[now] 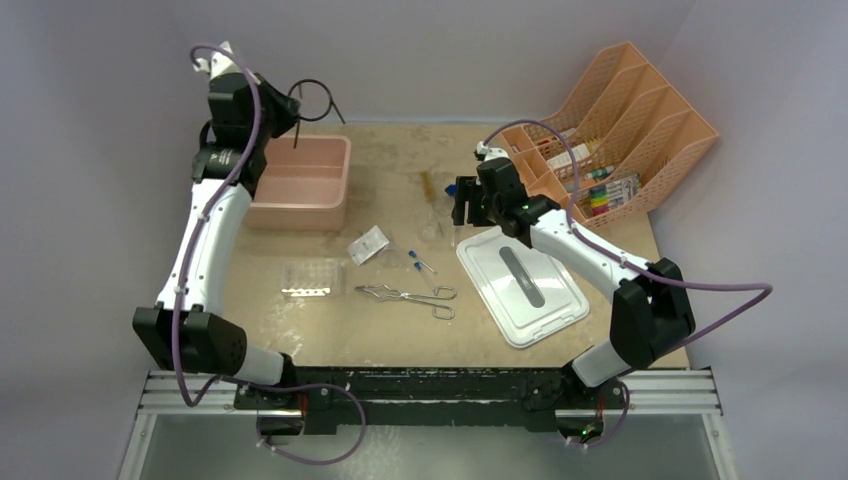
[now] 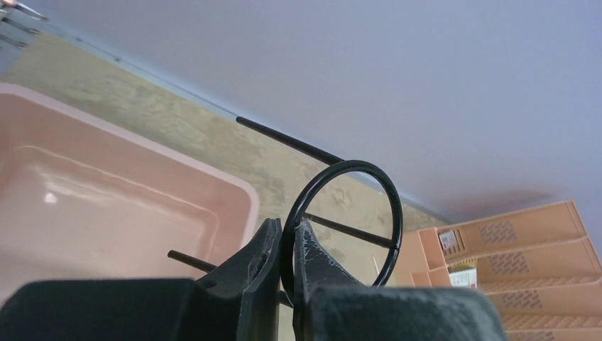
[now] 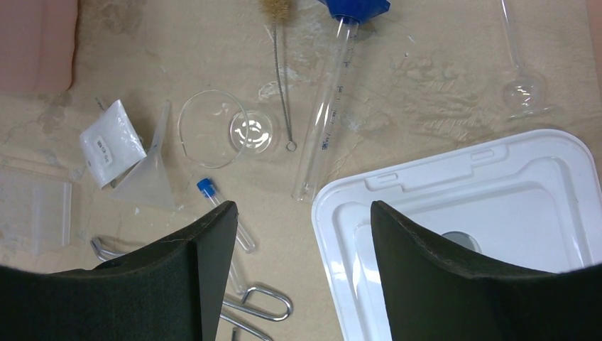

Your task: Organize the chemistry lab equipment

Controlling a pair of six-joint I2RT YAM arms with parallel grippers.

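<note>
The ring stand is still hanging above the bare bottom of the pink bin, so the robot will lower its left gripper between the bin's sides and let go of the ring stand.
My left gripper (image 1: 278,112) is shut on the black wire ring stand (image 1: 316,100) and holds it in the air above the back of the pink bin (image 1: 300,182). In the left wrist view the fingers (image 2: 273,245) pinch the ring's wire (image 2: 348,164). My right gripper (image 1: 460,215) is open and empty, hovering over the table's middle (image 3: 304,213). Below it lie a blue-capped vial (image 3: 220,213), a thin brush (image 3: 282,92), a long measuring cylinder with a blue foot (image 3: 326,106) and a clear glass flask (image 3: 252,131). The silver tongs (image 1: 405,295), tube rack (image 1: 308,277) and small bag (image 1: 368,245) lie on the table.
A white lid (image 1: 520,285) lies under the right forearm, right of the right gripper (image 3: 461,213). An orange file organizer (image 1: 620,130) stands at the back right. A clear funnel (image 3: 149,177) lies by the bag. A stemmed glass piece (image 3: 522,85) lies beyond the lid.
</note>
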